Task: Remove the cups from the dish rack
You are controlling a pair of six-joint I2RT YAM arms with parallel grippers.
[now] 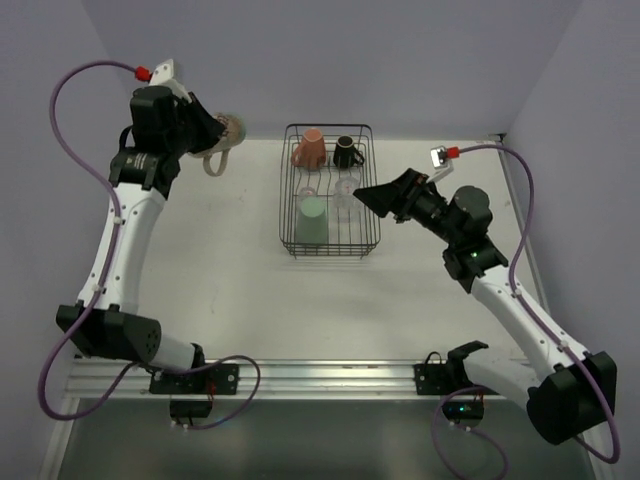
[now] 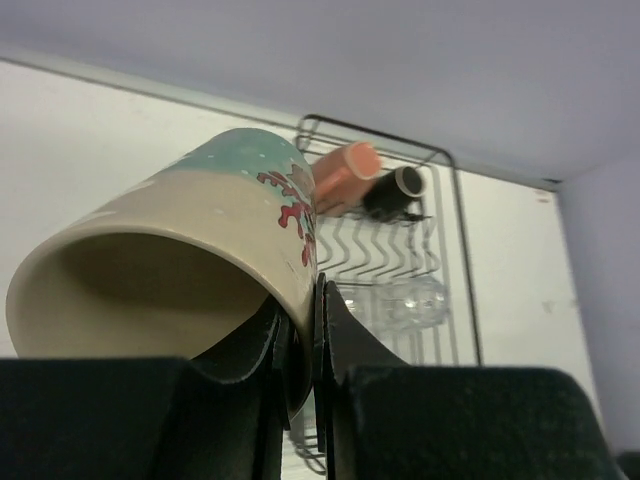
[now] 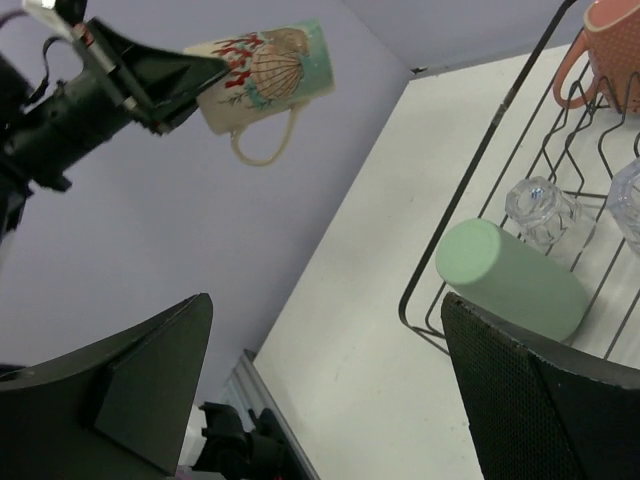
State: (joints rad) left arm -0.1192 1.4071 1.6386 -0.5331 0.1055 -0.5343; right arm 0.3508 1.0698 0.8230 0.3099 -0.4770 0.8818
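My left gripper will move down next, tipping downward to stand the cream cup (image 1: 230, 129) upright and release its rim, as bare tabletop beside the rack is below.
My left gripper (image 1: 222, 137) is shut on the rim of a cream cup (image 1: 230, 129) with a handle and a shell picture, holding it high, left of the dish rack (image 1: 283, 200). The pinch shows in the left wrist view (image 2: 305, 330) on the cup (image 2: 170, 250). The rack holds a mint-green tumbler (image 1: 312, 220), a salmon-pink mug (image 1: 309, 149), a black mug (image 1: 346, 152) and clear glasses (image 1: 347, 186). My right gripper (image 1: 372, 197) is open and empty over the rack's right side. Its wrist view shows the tumbler (image 3: 510, 275), a glass (image 3: 540, 210) and the held cup (image 3: 265, 65).
The rack stands at the back middle of the white table (image 1: 200, 270), near the rear wall. Lilac walls enclose the left, back and right. An aluminium rail (image 1: 320, 375) with the arm bases runs along the near edge.
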